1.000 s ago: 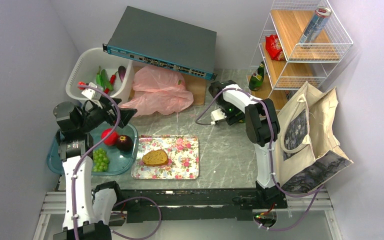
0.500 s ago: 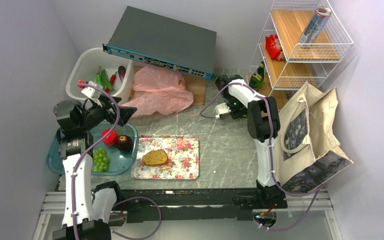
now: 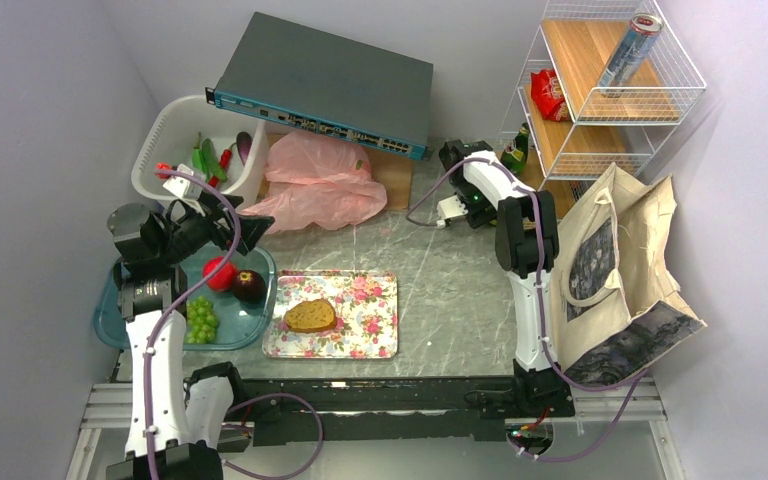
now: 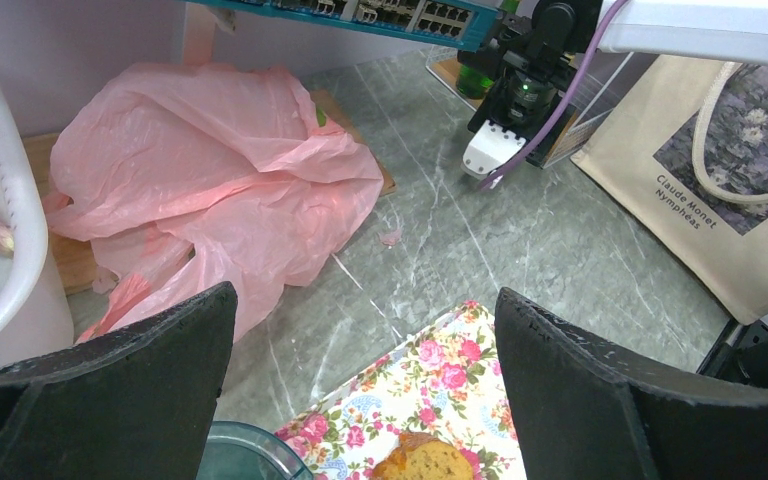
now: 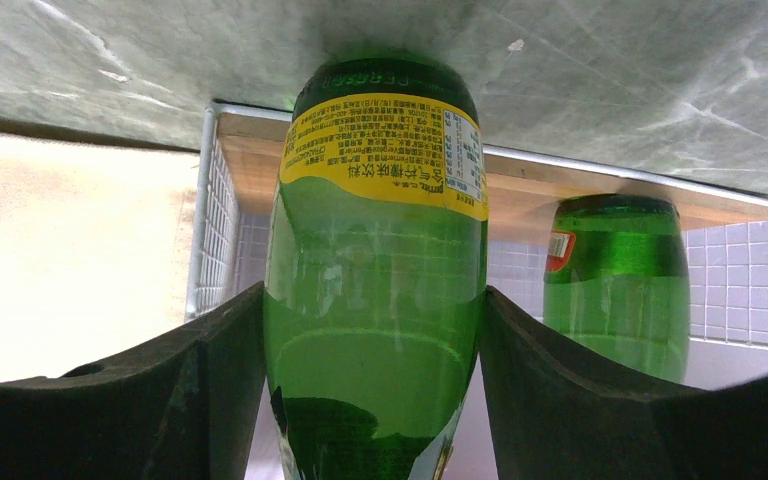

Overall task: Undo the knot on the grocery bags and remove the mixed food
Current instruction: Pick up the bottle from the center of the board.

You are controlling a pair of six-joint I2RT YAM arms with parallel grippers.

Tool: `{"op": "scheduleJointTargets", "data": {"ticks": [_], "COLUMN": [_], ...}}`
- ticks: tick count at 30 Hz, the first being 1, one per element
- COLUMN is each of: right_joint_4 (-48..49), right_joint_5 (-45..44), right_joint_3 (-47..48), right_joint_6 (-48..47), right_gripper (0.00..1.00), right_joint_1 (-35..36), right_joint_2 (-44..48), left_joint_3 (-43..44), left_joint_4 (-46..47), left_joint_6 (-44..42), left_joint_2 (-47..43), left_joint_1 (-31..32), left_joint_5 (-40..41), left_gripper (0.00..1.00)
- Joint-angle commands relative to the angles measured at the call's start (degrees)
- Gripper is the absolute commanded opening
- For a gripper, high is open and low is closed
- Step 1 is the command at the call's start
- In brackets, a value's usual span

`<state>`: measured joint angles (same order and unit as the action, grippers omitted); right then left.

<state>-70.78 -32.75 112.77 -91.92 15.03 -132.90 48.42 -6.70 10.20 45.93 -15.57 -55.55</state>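
The held bottle's bottom is still outside the wire shelf's edge, so my right gripper should move into the wire shelf next, over the lowest level's wood beside the other green bottle.
My right gripper (image 3: pixel 488 158) reaches to the wire shelf's lowest tier and is shut on a green glass bottle (image 5: pixel 375 250), fingers (image 5: pixel 200 370) pressed on both sides. Another green bottle (image 5: pixel 615 280) stands beside it. The pink bag (image 3: pixel 320 180) lies loose and flat; no knot shows. The beige tote (image 3: pixel 620 270) lies at the right. Peppers (image 3: pixel 210 158) and an eggplant (image 3: pixel 244 146) are in the white basket (image 3: pixel 160 140). Apple (image 3: pixel 220 272), plum (image 3: pixel 250 286) and grapes (image 3: pixel 200 320) sit on the teal tray (image 3: pixel 110 325), bread (image 3: pixel 309 316) on the floral tray (image 3: pixel 370 325). My left gripper (image 4: pixel 365 300) is open and empty.
A network switch (image 3: pixel 325 85) leans at the back above the pink bag. The wire shelf (image 3: pixel 610 110) holds a red snack packet (image 3: pixel 548 95) and a silver can (image 3: pixel 630 50). A wooden board (image 3: pixel 395 175) lies under the bag's edge.
My right gripper has moved right and farther back, up to the shelf's lowest tier. The left arm has not moved.
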Motion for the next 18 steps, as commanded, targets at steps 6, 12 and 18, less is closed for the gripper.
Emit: {"op": "scheduleJointTargets", "data": {"ticks": [6, 12, 18], "right_joint_4": [-5.09, -4.82, -2.74], "right_joint_5": [-6.77, -7.91, -8.78], "right_joint_3": [8.29, 10.75, 10.96], "right_joint_6": [-3.02, -4.94, -6.6], "right_gripper": [0.31, 0.31, 0.31], "right_joint_1": [-0.41, -1.36, -3.3], "right_joint_2": [1.81, 0.95, -0.11], "left_joint_3": [-0.58, -0.91, -0.84], "left_joint_4": [3.89, 4.29, 3.99], "left_joint_6": [1.66, 1.69, 1.17], "left_joint_2": [0.82, 1.09, 1.13], "left_joint_1": [-0.42, -0.42, -0.42], "left_joint_5": [-1.02, -1.06, -1.02], "left_gripper": [0.99, 0.99, 0.99]}}
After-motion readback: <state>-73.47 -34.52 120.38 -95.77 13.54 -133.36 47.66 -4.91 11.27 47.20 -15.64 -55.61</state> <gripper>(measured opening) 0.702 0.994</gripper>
